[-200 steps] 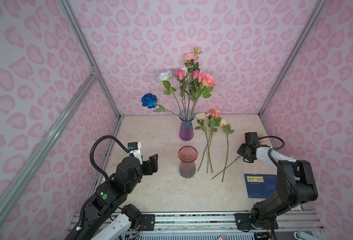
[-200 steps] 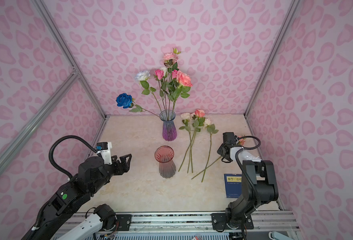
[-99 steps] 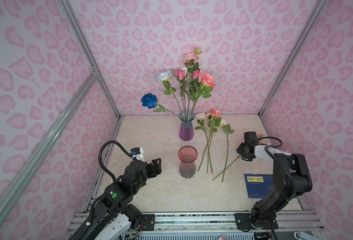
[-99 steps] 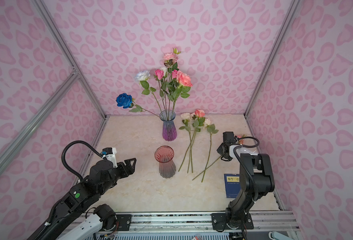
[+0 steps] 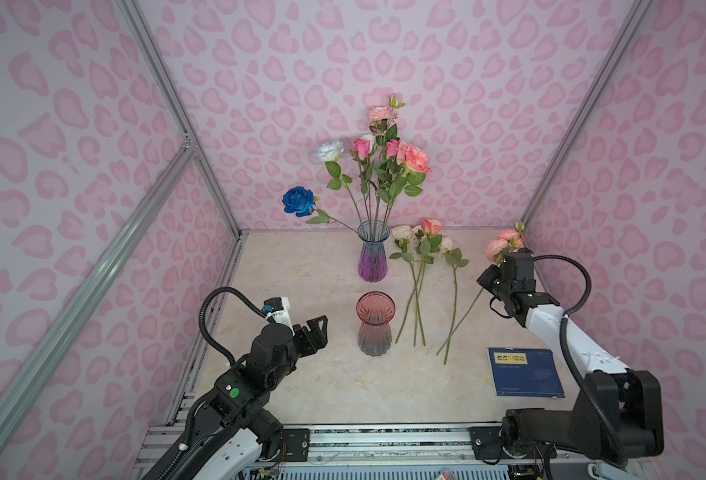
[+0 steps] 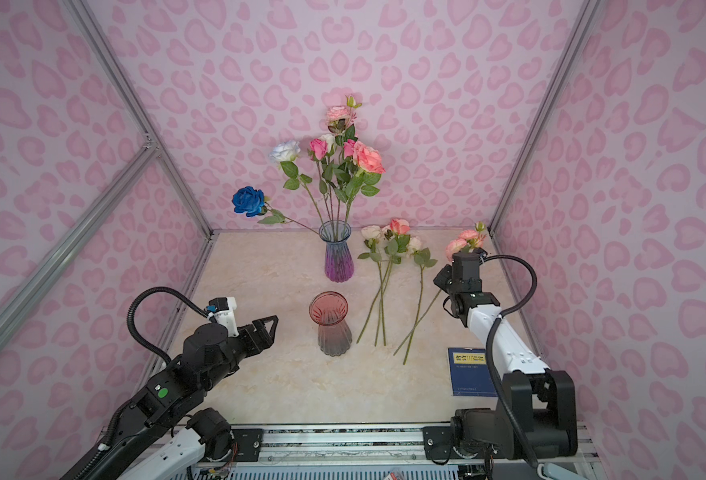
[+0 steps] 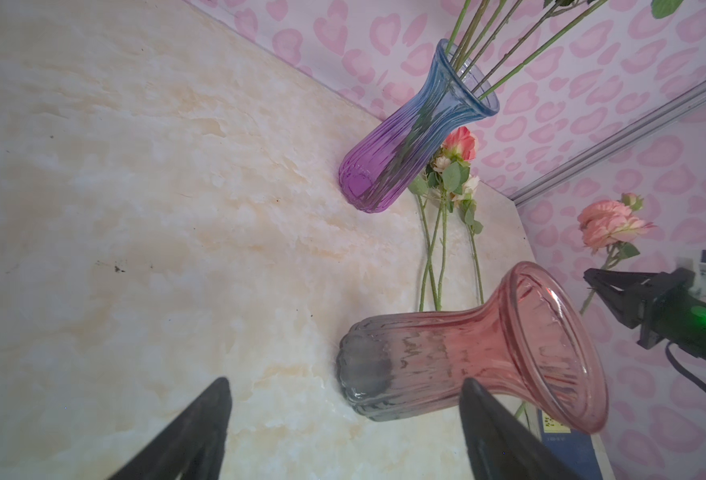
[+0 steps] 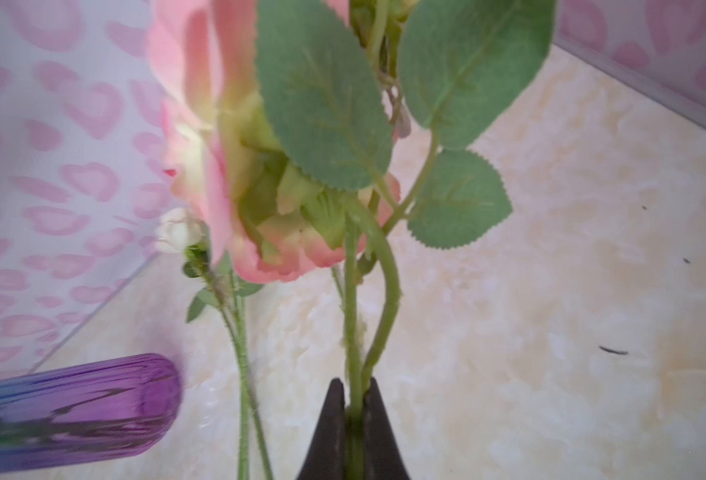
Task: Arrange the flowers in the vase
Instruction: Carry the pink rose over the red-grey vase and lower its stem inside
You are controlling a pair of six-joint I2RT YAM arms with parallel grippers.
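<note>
The pink rose's stem should go up high next in my right gripper, past the lying flowers and over to the empty red vase's opening (image 5: 376, 306). My right gripper should then lower it in and let go.
My right gripper (image 8: 353, 386) is shut on the green stem of a pink rose (image 8: 218, 166). In both top views that rose's head (image 5: 503, 247) (image 6: 461, 245) stands up behind the right gripper (image 5: 486, 280) (image 6: 440, 278), and its stem slants down to the table. Four flowers (image 5: 417, 291) lie on the table beside it. A purple vase (image 5: 372, 257) (image 6: 336, 257) at the back holds several flowers, one deep blue (image 5: 298, 200). A red vase (image 5: 375, 324) (image 7: 467, 357) stands empty in front. My left gripper (image 5: 318, 328) (image 7: 345, 384) is open just left of it, holding nothing.
A blue book (image 5: 523, 372) lies flat at the front right, under my right arm. Pink patterned walls with metal posts (image 5: 176, 124) close in the left, back and right sides. The marble tabletop (image 5: 301, 270) stretches left of both vases.
My right gripper has shut on the rose stem and lifted, so the pink head now stands up behind it. My left arm has dropped and pushed forward toward the red vase.
</note>
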